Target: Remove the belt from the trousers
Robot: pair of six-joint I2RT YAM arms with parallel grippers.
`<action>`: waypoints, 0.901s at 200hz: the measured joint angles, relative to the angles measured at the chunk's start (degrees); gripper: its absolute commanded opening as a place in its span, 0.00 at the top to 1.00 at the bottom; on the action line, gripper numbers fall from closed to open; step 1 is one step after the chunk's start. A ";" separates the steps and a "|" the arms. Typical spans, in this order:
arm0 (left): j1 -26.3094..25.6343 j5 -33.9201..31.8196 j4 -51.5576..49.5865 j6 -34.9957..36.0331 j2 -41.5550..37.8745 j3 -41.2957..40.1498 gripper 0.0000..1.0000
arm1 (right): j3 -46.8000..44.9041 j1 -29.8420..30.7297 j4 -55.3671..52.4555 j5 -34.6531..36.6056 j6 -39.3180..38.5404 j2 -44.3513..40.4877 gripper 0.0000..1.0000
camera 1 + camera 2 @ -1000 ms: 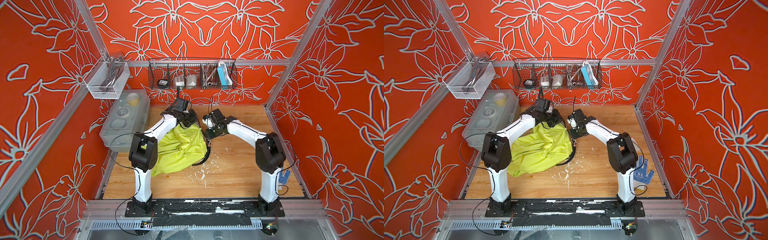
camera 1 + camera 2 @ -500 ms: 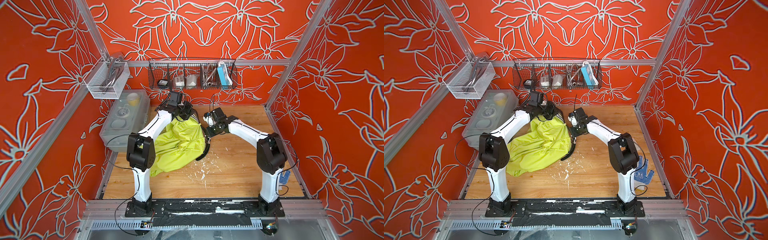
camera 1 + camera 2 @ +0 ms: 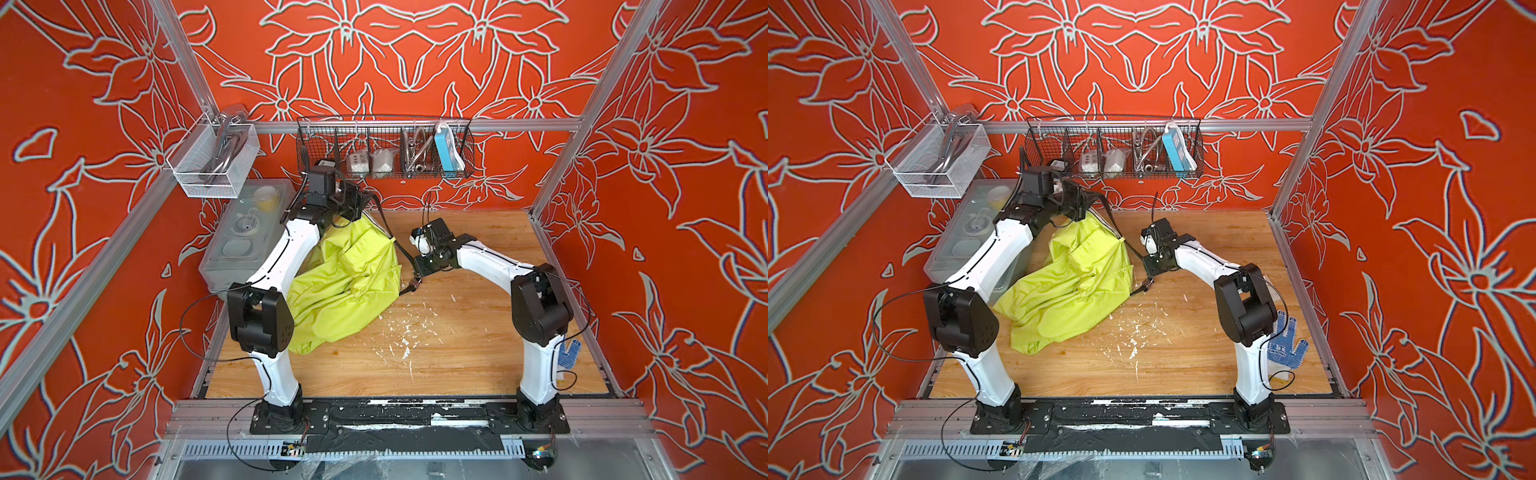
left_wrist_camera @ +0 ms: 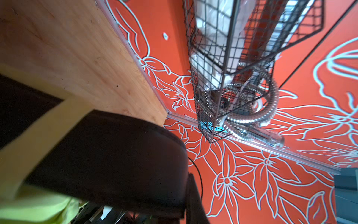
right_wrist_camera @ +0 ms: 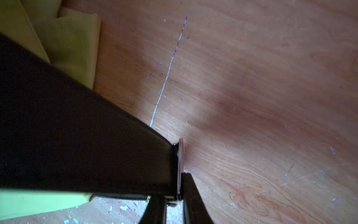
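The left gripper pulls the belt up and farther to the left next, then releases it there, since a green loop still wraps the strap.
The lime-green trousers [image 3: 345, 286] [image 3: 1067, 291] lie crumpled on the wooden table, their top edge lifted toward the back. My left gripper [image 3: 362, 198] [image 3: 1090, 199] hangs high near the back wall, shut on the black belt [image 3: 388, 232] [image 3: 1117, 230]. In the left wrist view the belt [image 4: 116, 155] bends over into the gripper [image 4: 180, 213], with green fabric beside it. From there the strap slants down to my right gripper [image 3: 417, 269] [image 3: 1147, 268], which is shut on it just above the table. The metal buckle [image 3: 413, 286] [image 5: 181, 164] dangles right at the right gripper [image 5: 174, 195].
A clear plastic box [image 3: 245, 232] stands along the left edge behind my left arm. A black wire basket [image 3: 386, 149] with odds and ends hangs on the back wall just above my left gripper. A white mesh basket [image 3: 212, 162] hangs at the left. A blue-dotted glove [image 3: 1285, 345] lies at the right.
My left arm has risen and moved back toward the wall, lifting the trousers' top and drawing the belt straighter. My right gripper has stayed about where it was.
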 measured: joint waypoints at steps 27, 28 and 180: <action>1.33 -0.02 1.38 -0.55 -0.55 -1.86 1.00 | -0.42 -0.15 0.92 -0.02 0.09 0.00 1.00; 1.38 -0.04 1.49 -0.61 -0.55 -1.95 1.00 | -0.42 -0.15 0.92 0.00 0.09 0.00 1.00; 5.68 -14.73 22.58 -4.52 -12.76 -12.04 1.00 | -2.95 -1.77 -1.53 1.09 1.31 -0.94 1.00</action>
